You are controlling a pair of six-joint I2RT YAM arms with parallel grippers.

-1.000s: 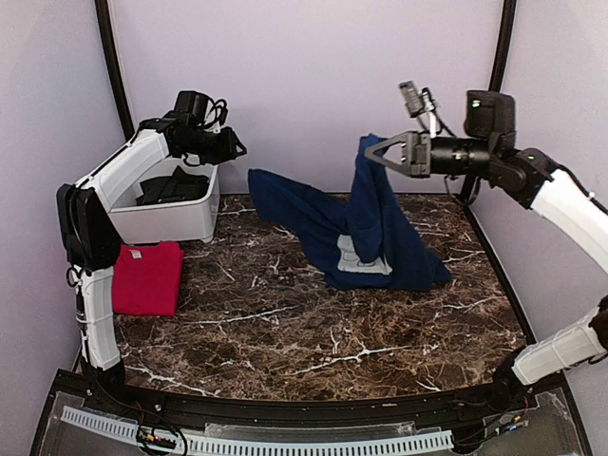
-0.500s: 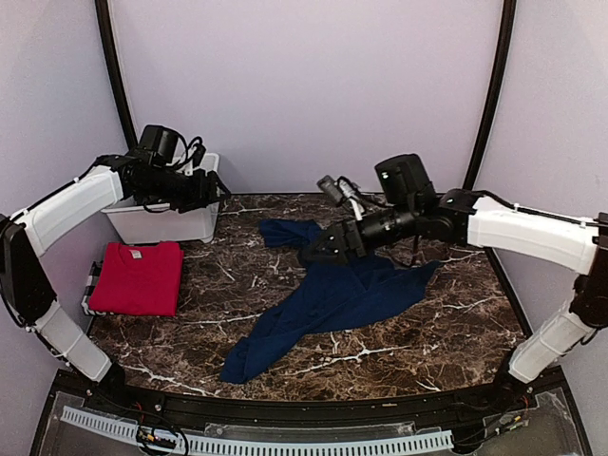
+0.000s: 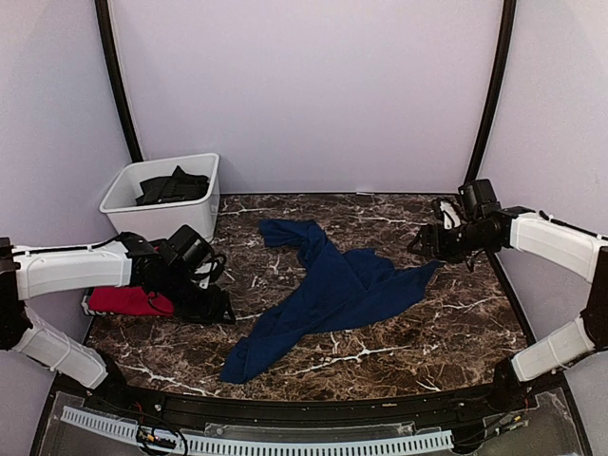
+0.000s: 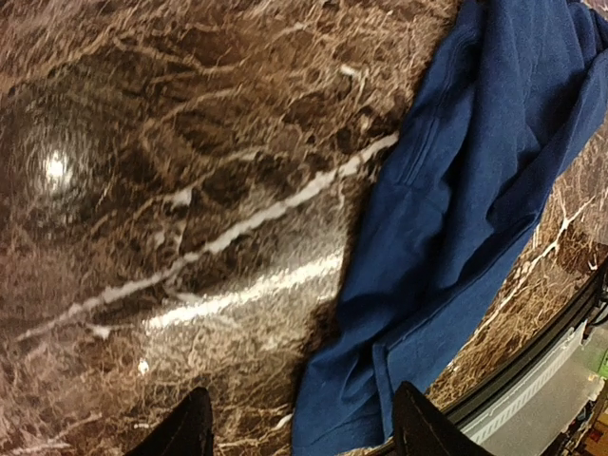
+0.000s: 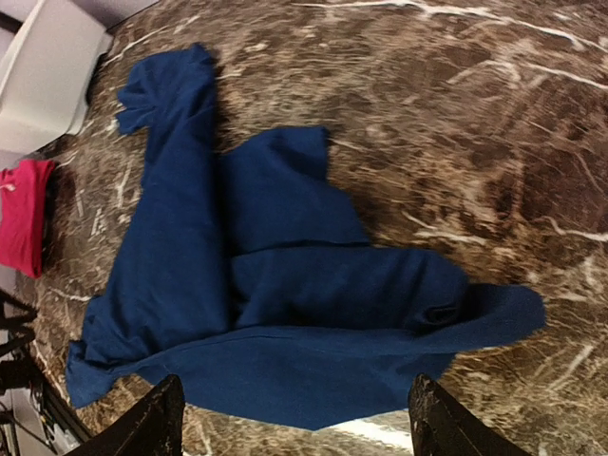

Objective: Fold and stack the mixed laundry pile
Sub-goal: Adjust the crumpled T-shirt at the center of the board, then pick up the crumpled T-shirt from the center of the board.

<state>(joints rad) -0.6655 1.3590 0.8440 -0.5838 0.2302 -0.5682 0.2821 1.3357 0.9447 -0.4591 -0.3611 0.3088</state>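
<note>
My right gripper should next move down and to the right in its wrist view, onto the navy T-shirt's narrow tip (image 3: 430,270) (image 5: 519,314), because that end sticks out from the crumpled cloth.
The navy blue T-shirt (image 3: 332,294) lies crumpled and spread across the middle of the marble table, with one end near the front edge. A folded red T-shirt (image 3: 128,301) rests at the left, partly hidden by my left arm. A dark charcoal shirt (image 3: 171,185) sits in the white bin. My left gripper (image 3: 218,312) hovers low, left of the blue shirt's front end, open and empty. In the left wrist view, the left gripper (image 4: 299,432) is just above the blue shirt's (image 4: 456,190) hem. My right gripper (image 3: 423,245) is open beside the shirt's right tip. In the right wrist view, the right gripper (image 5: 296,423) is over the navy T-shirt (image 5: 285,304).
The white bin (image 3: 204,211) stands at the back left corner; it also shows in the right wrist view as a white bin (image 5: 47,76), with the red T-shirt (image 5: 24,214) below it. Lilac walls close in the table on three sides. A black rail runs along the front edge.
The right gripper opened and dropped the navy T-shirt, which now lies on the table. The right arm drew back to the right; the left arm swung down from the bin towards the table.
</note>
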